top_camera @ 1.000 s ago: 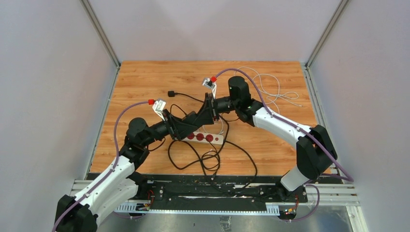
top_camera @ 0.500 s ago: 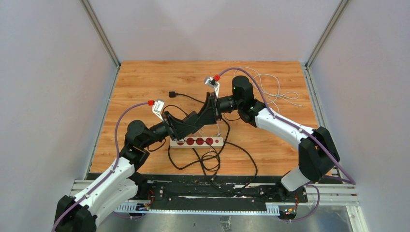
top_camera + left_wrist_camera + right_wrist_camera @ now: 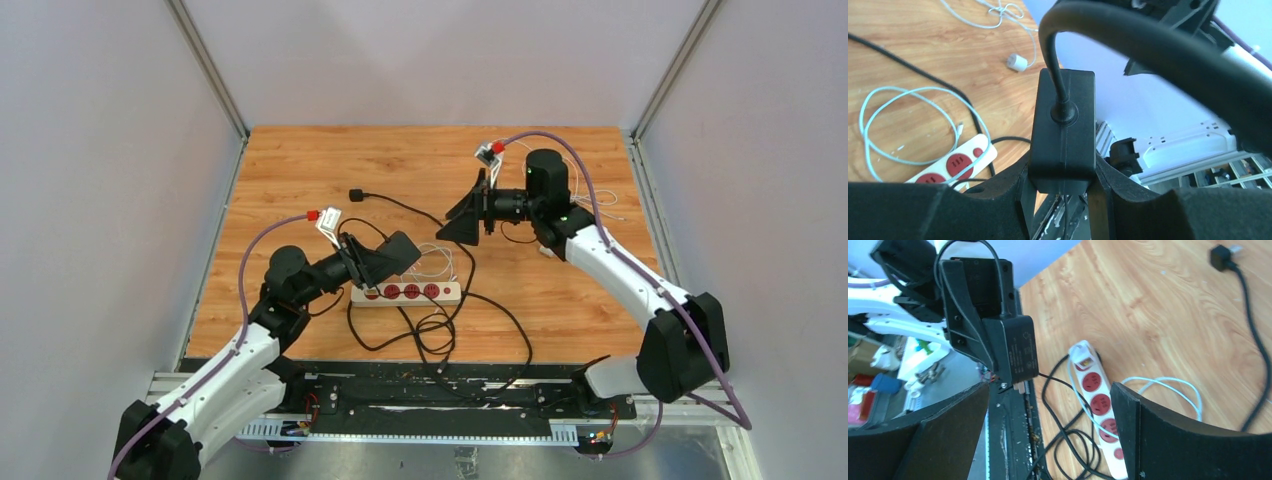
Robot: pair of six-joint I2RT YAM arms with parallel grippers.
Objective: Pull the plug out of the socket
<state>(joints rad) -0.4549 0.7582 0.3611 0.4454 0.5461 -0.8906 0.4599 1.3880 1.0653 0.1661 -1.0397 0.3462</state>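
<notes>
The plug goes with my left gripper outward past the small white charger next, then down onto the charger's white cable for release, since the plug's pins hang bare.
The plug [image 3: 1063, 130] is a black adapter block with a black cord out of its top. My left gripper [image 3: 1063, 170] is shut on its two sides and holds it above the table, seen in the top view as the plug [image 3: 400, 250]. In the right wrist view the plug [image 3: 1015, 347] hangs with its prongs bare, apart from the socket [image 3: 1098, 405]. The socket [image 3: 405, 292], a cream strip with red outlets, lies flat on the wood. My right gripper [image 3: 455, 225] stands open and empty, raised behind the socket; its jaws [image 3: 1050, 395] are wide apart.
Black cord loops [image 3: 430, 330] lie tangled in front of the socket. The strip's own black plug [image 3: 355, 194] rests at the back left. A thin white cable [image 3: 903, 125] crosses the strip, and a small white charger [image 3: 1017, 62] with more white cable [image 3: 580, 195] lies at the back right.
My right gripper has opened and pulled back up and to the right, away from the socket. My left gripper has closed on the plug and now holds it clear of the strip.
</notes>
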